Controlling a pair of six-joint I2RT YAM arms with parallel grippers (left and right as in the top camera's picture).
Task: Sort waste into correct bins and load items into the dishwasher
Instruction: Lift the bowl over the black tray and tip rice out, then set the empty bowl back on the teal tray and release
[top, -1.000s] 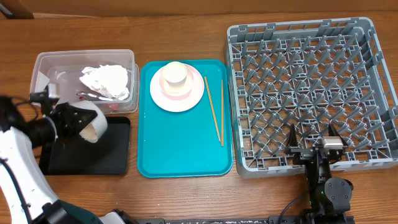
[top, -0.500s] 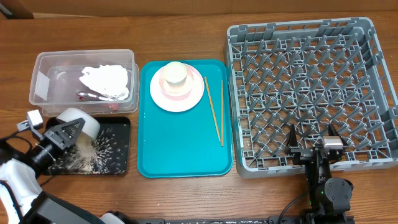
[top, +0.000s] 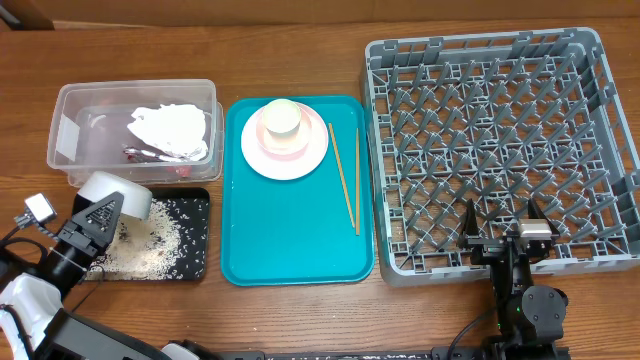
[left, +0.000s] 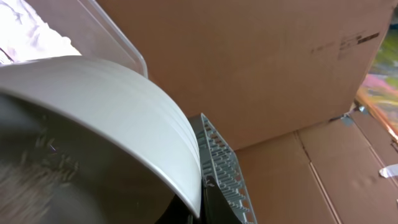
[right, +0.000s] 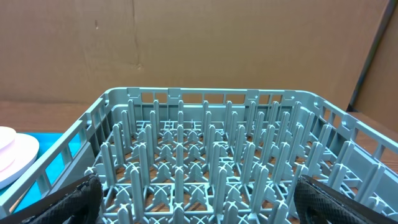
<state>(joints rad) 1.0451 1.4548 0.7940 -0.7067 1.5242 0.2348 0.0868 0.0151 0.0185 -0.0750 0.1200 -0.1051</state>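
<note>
The near part of the teal tray is bare, so I will move my left gripper to the right in the overhead view, turn the bowl (top: 122, 195) upright and lower it there.
My left gripper (top: 100, 218) is shut on the rim of a whitish bowl (top: 122, 195) and holds it tipped over the black tray (top: 197, 262), where loose rice (top: 150, 250) lies scattered. In the left wrist view the bowl (left: 106, 106) fills the lower left. The clear tub (top: 70, 110) holds the white napkin (top: 170, 128) and a bit of red wrapper (top: 181, 171). The pink plate (top: 284, 150) with a white cup (top: 282, 118) and the chopsticks (top: 345, 178) lie on the teal tray (top: 290, 240). My right gripper (top: 500, 224) is open over the grey dish rack (top: 500, 140).
The rack's upright pegs (right: 205, 155) fill the right wrist view, with brown cardboard walls behind. Bare wooden table runs along the front edge.
My left gripper has swung the bowl down and tipped it over the black tray, and rice has spilled out across the tray. The right arm has not moved.
</note>
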